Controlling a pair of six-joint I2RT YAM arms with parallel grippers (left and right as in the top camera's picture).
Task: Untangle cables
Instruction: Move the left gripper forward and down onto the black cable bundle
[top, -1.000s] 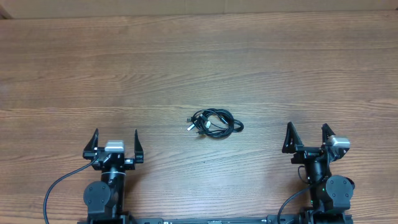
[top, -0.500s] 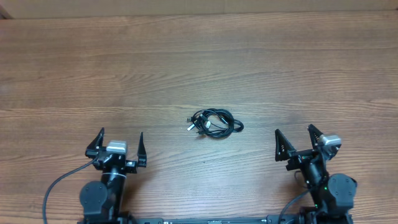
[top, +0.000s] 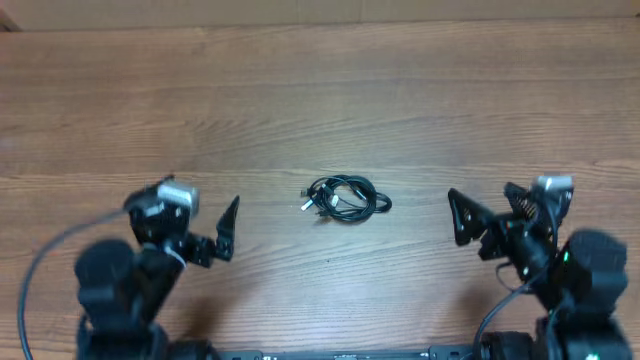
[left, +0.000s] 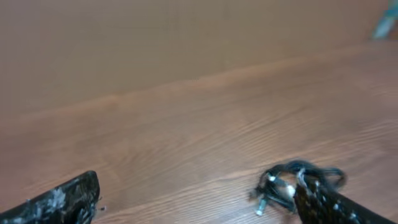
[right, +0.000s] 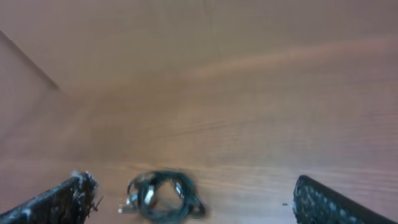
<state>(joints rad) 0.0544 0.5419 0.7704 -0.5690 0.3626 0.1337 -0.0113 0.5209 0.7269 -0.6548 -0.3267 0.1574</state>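
Note:
My left gripper should next reach over and down to the bundle's narrow end (top: 383, 203) (left: 338, 177), because it is clear of the plugs and lies below my left gripper and to its right in the overhead view.
The cables (top: 345, 198) are thin black cords bundled in one small knot at the middle of the wooden table, with silvery plug ends sticking out on the left. My left gripper (top: 197, 212) is open and empty, to the left of the bundle and apart from it. My right gripper (top: 487, 213) is open and empty, to the right of it. In the left wrist view the bundle (left: 280, 180) lies partly behind the right finger of the open jaws (left: 196, 208). In the right wrist view the bundle (right: 163, 196) lies ahead between the open jaws (right: 194, 184), nearer the left finger.
The wooden table (top: 320, 100) stretches far beyond the bundle to its back edge. Thick black wires of the arms hang at the lower left (top: 45, 260) and lower right (top: 495, 315).
Both arms have lifted and moved forward from their rest pose near the front edge, turning inward toward the bundle. The cables have not moved.

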